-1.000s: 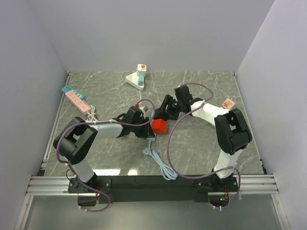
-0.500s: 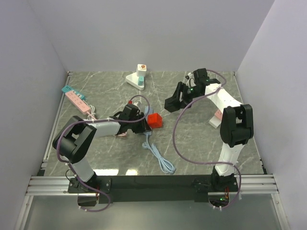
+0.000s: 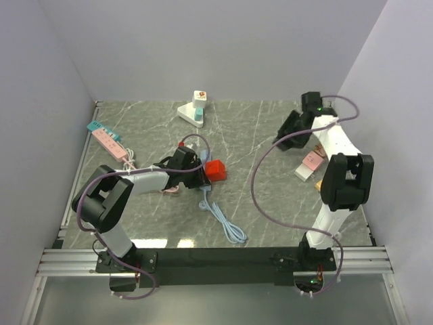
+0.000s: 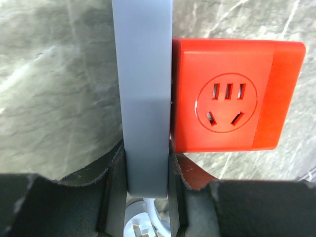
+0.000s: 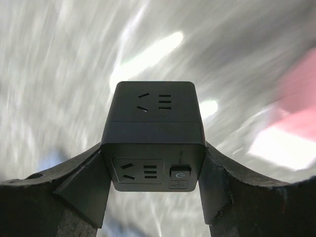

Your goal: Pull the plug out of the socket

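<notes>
Next, my right gripper moves down toward the pink and white item, then releases the black cube socket beside it, where the table is bare (image 3: 289,160) (image 5: 225,129).
A red cube socket (image 3: 216,170) sits mid-table, with its outlet face up in the left wrist view (image 4: 227,106). A flat grey-blue power strip (image 4: 143,89) lies flush against its left side. My left gripper (image 3: 197,174) is opening around this power strip (image 4: 146,170). The power strip's light blue cable (image 3: 223,220) trails toward the front. My right gripper (image 3: 287,133) is at the back right, raised, and shut on a black cube socket (image 5: 154,118). The right wrist view is motion-blurred.
A white socket base with a teal plug (image 3: 193,111) stands at the back. A pink power strip (image 3: 108,142) lies along the left edge. A pink and white item (image 3: 310,165) lies under the right arm. Walls close in the left, back and right sides.
My right arm swung from beside the red socket to the back right, carrying the black cube. The left gripper, grey-blue power strip and red socket shifted slightly back.
</notes>
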Tool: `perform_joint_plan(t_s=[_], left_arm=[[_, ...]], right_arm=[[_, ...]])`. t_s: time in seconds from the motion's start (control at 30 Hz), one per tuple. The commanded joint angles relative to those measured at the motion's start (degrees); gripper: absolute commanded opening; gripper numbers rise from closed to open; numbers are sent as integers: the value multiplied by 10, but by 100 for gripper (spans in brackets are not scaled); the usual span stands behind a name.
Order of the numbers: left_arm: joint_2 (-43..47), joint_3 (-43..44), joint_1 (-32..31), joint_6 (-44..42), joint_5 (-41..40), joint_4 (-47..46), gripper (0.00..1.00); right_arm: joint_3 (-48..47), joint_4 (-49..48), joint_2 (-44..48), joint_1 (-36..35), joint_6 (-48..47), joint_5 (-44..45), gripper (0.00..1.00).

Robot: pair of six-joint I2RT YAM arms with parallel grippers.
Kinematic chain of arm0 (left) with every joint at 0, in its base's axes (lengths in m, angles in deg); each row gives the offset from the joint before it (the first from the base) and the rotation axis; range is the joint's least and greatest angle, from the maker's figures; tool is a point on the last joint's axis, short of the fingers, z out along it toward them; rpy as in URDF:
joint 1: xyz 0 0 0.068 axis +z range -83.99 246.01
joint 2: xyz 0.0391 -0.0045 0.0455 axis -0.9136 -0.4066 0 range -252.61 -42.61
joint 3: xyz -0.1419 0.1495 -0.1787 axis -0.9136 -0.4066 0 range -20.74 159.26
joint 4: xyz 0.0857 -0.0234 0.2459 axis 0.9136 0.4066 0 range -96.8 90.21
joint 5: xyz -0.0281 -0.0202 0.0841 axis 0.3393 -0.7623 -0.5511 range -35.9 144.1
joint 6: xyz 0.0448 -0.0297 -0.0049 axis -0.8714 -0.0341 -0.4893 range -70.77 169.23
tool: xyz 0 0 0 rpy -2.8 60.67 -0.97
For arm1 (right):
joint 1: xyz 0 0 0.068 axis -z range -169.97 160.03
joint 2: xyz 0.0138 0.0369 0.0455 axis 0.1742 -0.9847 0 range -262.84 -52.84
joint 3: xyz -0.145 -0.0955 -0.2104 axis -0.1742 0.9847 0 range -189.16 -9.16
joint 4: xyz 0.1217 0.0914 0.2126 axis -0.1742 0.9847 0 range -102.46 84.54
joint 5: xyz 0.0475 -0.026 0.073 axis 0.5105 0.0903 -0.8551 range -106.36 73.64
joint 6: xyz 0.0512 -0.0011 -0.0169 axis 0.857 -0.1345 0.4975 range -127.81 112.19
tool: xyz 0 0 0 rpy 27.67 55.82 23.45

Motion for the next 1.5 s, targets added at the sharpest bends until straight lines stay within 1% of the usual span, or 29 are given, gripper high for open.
perform_joint_plan(t_s=[0.0, 0.03, 0.13, 0.2, 0.23, 0.27, 0.33, 0.37, 0.43, 0.47, 0.5, 0.53, 0.57, 0.6, 0.7, 0.8, 0.83, 0.87, 0.9, 0.97, 1.0, 1.03, 1.07, 1.1, 1.13, 1.2, 1.3, 1.47], left_arm=[[24, 32, 4, -8, -31, 45, 0], [25, 36, 4, -8, -33, 49, 0], [29, 44, 4, -8, -34, 52, 0], [31, 50, 4, -8, -33, 55, 0], [31, 52, 4, -7, -32, 58, 0], [32, 52, 4, -7, -32, 59, 0], [32, 52, 4, -7, -35, 60, 0], [32, 53, 4, -9, -36, 60, 0], [31, 51, 4, -10, -38, 63, 0], [30, 51, 4, -10, -39, 61, 0], [31, 49, 4, -10, -38, 60, 0], [30, 50, 5, -10, -37, 59, 0], [31, 50, 6, -10, -36, 60, 0], [32, 48, 5, -9, -35, 59, 0], [34, 47, 5, -10, -36, 56, 0], [34, 43, 6, -10, -31, 48, 0], [35, 41, 6, -9, -28, 45, 0], [35, 39, 7, -7, -23, 42, 0], [36, 38, 7, -5, -20, 33, 0], [37, 33, 8, -3, -8, 25, 0], [38, 32, 9, -3, -5, 22, 0], [41, 30, 10, -3, 0, 12, 0], [45, 26, 10, -2, 6, 7, 0], [49, 24, 11, -2, 20, 4, 0], [52, 21, 12, -2, 27, -16, 0], [64, 16, 13, -1, 47, -28, 0], [71, 12, 13, -1, 63, -41, 0], [67, 12, 13, 0, 76, -41, 0]], right_arm=[[-84, 72, -66, 33, 22, 161, 0], [-110, 79, -81, 43, 23, 163, 0], [-141, 88, -120, 60, 23, 176, 0], [-151, 90, -136, 67, 21, 183, 5], [-158, 94, -141, 69, 19, 186, 9], [-162, 98, -145, 74, 19, 191, 15], [-162, 100, -150, 79, 17, 201, 21], [-160, 101, -148, 84, 17, 205, 29], [-151, 92, -138, 87, 13, 201, 37], [-151, 94, -136, 87, 8, 198, 49], [-151, 92, -124, 87, 7, 194, 56], [-139, 84, -114, 86, 4, 170, 65], [-130, 73, -100, 86, -4, 155, 87], [-120, 53, -68, 86, -6, 142, 92], [-94, 33, -11, 79, -11, 98, 93], [-71, 15, 38, 60, -14, 57, 94], [-49, 5, 52, 44, -17, 45, 94], [-33, -8, 76, 35, -20, -1, 94], [-16, -41, 85, 24, -23, -37, 95], [36, -72, 101, -10, -27, -111, 95], [55, -110, 103, -22, -29, -172, 95], [90, -127, 106, -34, -28, -188, 95], [108, -144, 106, -61, -26, -201, 95], [124, -187, 104, -73, -25, -250, 96], [156, -210, 103, -87, -14, -270, 96], [182, -254, 89, -122, -10, -308, 96], [189, -281, 69, -164, -3, -313, 96], [176, -315, 34, -204, 26, -303, 97]])
